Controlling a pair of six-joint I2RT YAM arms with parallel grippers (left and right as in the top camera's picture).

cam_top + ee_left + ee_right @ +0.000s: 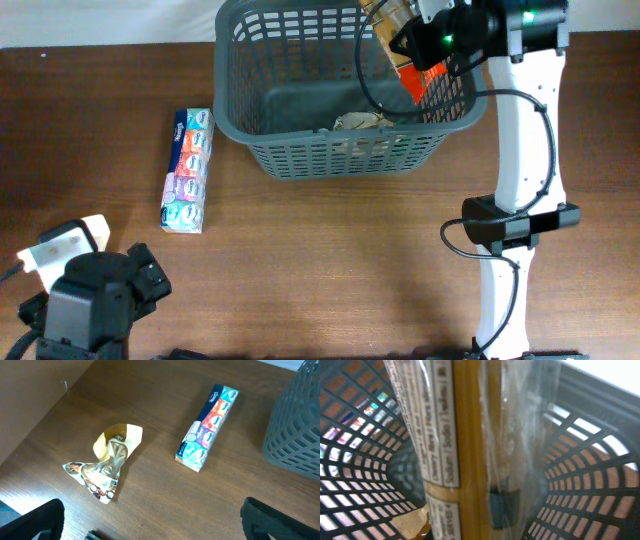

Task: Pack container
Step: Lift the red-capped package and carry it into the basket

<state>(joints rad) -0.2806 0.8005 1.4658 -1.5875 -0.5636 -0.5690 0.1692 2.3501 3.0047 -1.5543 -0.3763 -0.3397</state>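
My right gripper should move down and to the left in the overhead view next and let go of the packet, because the basket's bottom is below it on that side.
The dark grey lattice basket (290, 137) stands at the back middle of the table. My right gripper (405, 40) hangs over its right side, shut on a clear and orange packet (420, 78) of spaghetti. In the right wrist view the packet (465, 450) fills the middle, with the basket walls (580, 475) around it; the fingers are hidden. A crumpled brown packet (360, 122) lies on the basket floor. My left gripper (160, 530) is open and empty, high over the table at the front left.
A long colourful tissue pack (188, 170) lies left of the basket; it also shows in the left wrist view (207, 427). A crumpled yellow-white packet (107, 465) lies near my left gripper, at the front left in the overhead view (70, 240).
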